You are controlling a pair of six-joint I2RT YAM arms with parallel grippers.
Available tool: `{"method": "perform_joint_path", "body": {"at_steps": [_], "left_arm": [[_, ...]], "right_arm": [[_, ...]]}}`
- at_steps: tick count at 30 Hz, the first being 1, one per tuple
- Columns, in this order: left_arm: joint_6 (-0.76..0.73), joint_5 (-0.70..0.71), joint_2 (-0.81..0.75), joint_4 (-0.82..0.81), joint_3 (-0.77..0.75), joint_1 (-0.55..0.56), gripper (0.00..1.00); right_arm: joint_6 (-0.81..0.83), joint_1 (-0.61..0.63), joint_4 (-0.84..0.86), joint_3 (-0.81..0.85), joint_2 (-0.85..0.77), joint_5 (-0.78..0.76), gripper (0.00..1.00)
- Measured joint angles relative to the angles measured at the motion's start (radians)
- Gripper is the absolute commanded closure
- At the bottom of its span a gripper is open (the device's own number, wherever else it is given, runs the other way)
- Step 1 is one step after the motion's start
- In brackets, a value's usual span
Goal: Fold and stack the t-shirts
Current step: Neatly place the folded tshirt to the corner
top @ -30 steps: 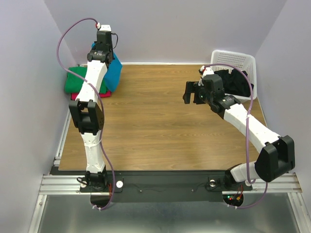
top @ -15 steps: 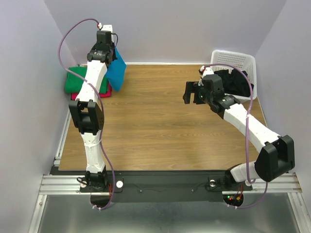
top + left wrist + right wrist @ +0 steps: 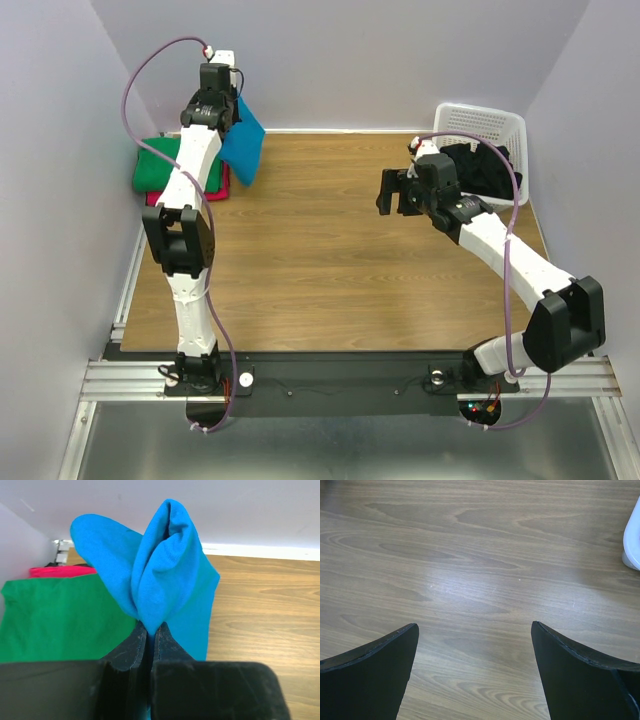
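Note:
I should move the fold of the turquoise-blue t-shirt to the left in the top view with my left gripper, over the stack's green t-shirt, which is below it. Then I should lower the fold and release it.
My left gripper is raised at the table's far left and shut on a fold of the turquoise-blue t-shirt, which hangs from it in the air. Just left of it a folded green t-shirt lies on top of a red-pink t-shirt. Black t-shirts are bunched in the white basket at the far right. My right gripper hovers open over bare wood with nothing between its fingers.
The grey back wall stands close behind the held shirt, and a side wall runs beside the stack. A corner of the basket shows at the right wrist view's right edge. The wooden table spreads between the arms.
My left gripper has swung the turquoise-blue t-shirt to the right, off the green and red-pink stack. The right arm has stayed put.

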State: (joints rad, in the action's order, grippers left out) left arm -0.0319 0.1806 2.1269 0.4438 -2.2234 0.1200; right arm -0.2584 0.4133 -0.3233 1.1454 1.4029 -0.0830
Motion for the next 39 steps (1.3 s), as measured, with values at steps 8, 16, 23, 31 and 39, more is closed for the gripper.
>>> {"method": "perform_joint_path", "body": {"at_steps": [8,16,23,31,39], "left_arm": [[-0.032,0.037,0.0,-0.012,0.074,-0.07,1.0],[-0.046,0.049,0.0,-0.04,0.132,-0.174,1.0],[-0.044,0.039,0.0,-0.054,0.128,-0.242,1.0],[-0.041,0.044,0.025,-0.069,0.111,-0.266,1.0],[-0.025,0.105,0.113,-0.089,0.111,-0.279,1.0]], "right_arm": [[0.0,0.0,-0.005,0.0,0.02,0.0,0.0],[0.0,0.0,-0.006,0.0,0.038,0.001,0.0],[0.0,0.0,-0.007,0.0,0.047,0.0,0.0],[0.0,0.0,-0.007,0.0,0.047,-0.001,0.0],[0.0,0.0,-0.007,0.0,0.048,-0.013,0.0]]}}
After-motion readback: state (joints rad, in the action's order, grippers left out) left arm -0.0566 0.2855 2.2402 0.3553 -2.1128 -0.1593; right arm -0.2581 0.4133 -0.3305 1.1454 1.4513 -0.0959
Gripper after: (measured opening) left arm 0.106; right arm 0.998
